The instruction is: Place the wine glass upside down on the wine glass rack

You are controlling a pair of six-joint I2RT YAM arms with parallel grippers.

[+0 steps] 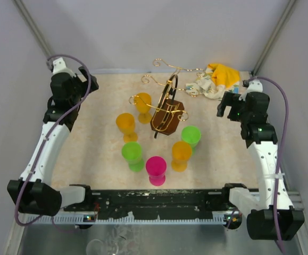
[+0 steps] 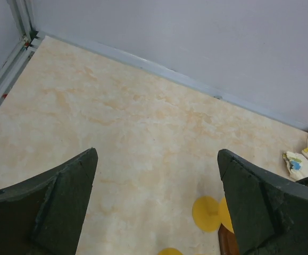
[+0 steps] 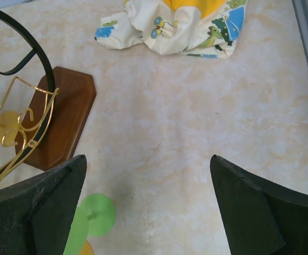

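The far orange glass is standing upright beside the rack with its rim open, so I will next bring my left gripper down over the glass's near rim (image 1: 141, 102).
The wine glass rack (image 1: 167, 112), gold wire arms on a dark brown base, stands mid-table; its base and gold wires show in the right wrist view (image 3: 58, 125). Several coloured plastic wine glasses stand upright around it: two orange (image 1: 126, 125) (image 1: 143, 103), a green (image 1: 132, 154), a pink (image 1: 156, 169), another orange (image 1: 181, 154) and another green (image 1: 191, 137). My left gripper (image 1: 85, 79) (image 2: 158, 154) is open and empty at the far left, apart from the glasses. My right gripper (image 1: 225, 106) (image 3: 147, 159) is open and empty, right of the rack.
A crumpled yellow and white printed cloth (image 1: 217, 79) (image 3: 175, 26) lies at the far right corner behind the rack. Grey walls close the table at the back and sides. A yellow glass foot (image 2: 207, 213) and a green glass foot (image 3: 98, 214) show by the fingers.
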